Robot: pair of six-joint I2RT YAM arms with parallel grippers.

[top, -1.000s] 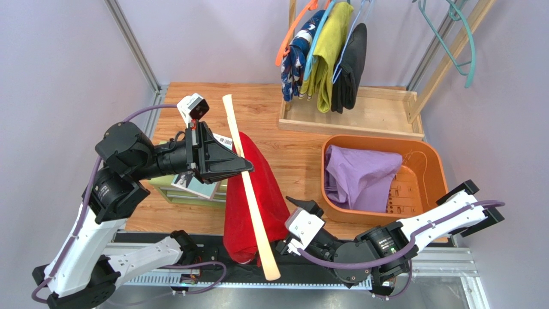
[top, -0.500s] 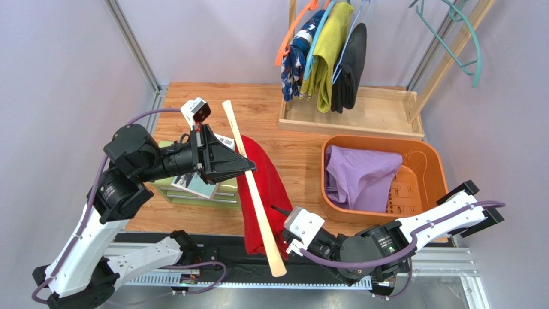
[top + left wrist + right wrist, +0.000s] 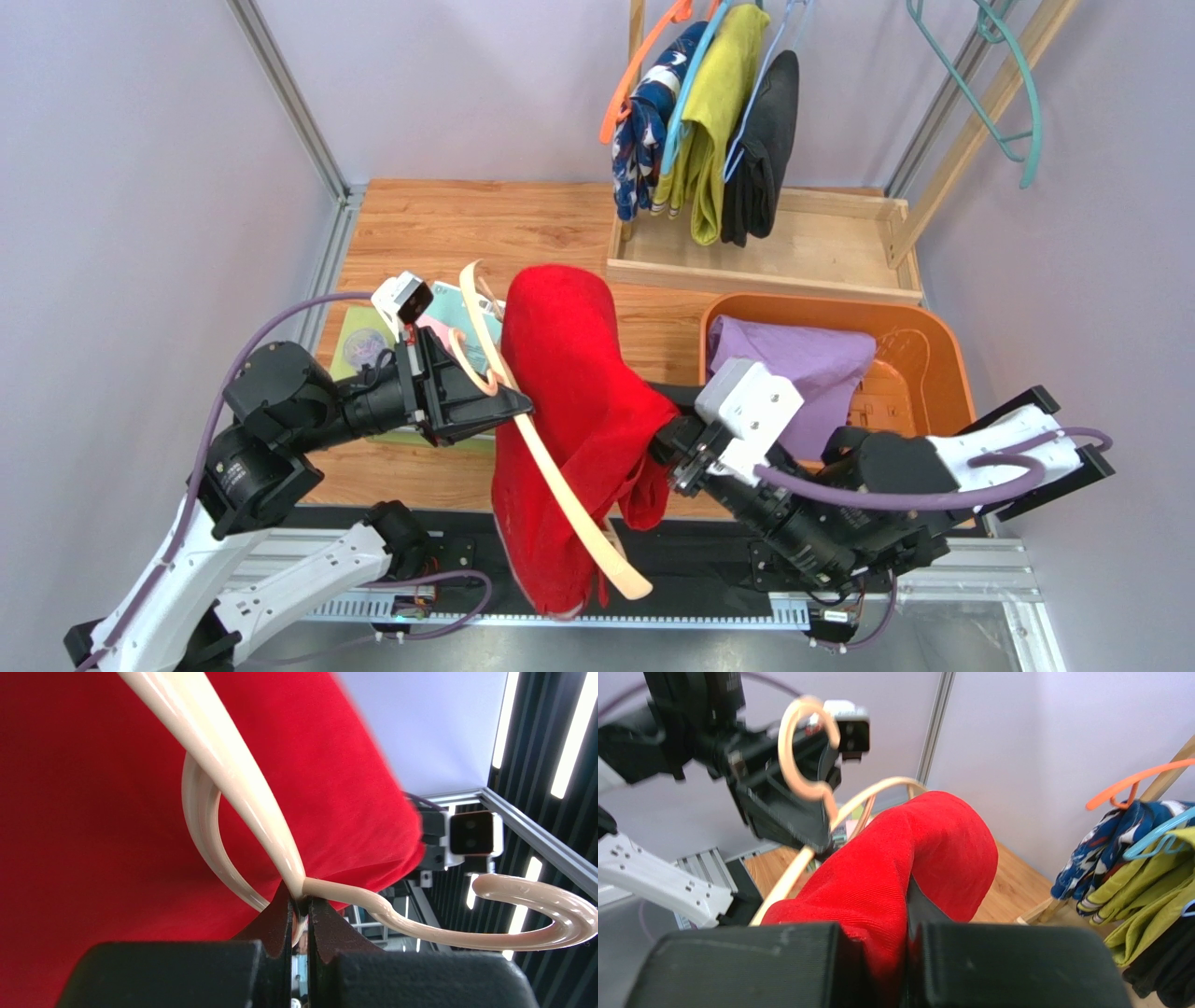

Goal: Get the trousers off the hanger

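Note:
My right gripper should next pull outward, away from the hanger. Then it should go down over the orange basket and let go of the trousers, because lilac ones already lie there.
The bright red trousers (image 3: 575, 399) hang bunched over a cream hanger (image 3: 557, 486) held in the air in front of the arms. My left gripper (image 3: 522, 406) is shut on the hanger's neck (image 3: 291, 875), just below its hook. In the left wrist view its fingertips (image 3: 300, 906) pinch the cream plastic against the red cloth (image 3: 105, 812). From the right, my right gripper (image 3: 671, 455) is shut on a fold of the red trousers (image 3: 899, 861). Cloth fills the gap between its pads (image 3: 906, 952). The hanger's hook (image 3: 802, 749) shows beyond the cloth.
An orange basket (image 3: 943, 350) at the right holds lilac trousers (image 3: 786, 378). At the back, navy patterned (image 3: 645, 133), yellow-green (image 3: 716, 112) and black (image 3: 765, 140) trousers hang on a rack over a wooden tray (image 3: 828, 259). A bare teal hanger (image 3: 1024, 98) hangs at top right. Green boxes (image 3: 362, 343) lie under the left arm.
My right gripper has shut on the red trousers and risen rightwards, pulling the cloth up. The left arm has lowered the hanger.

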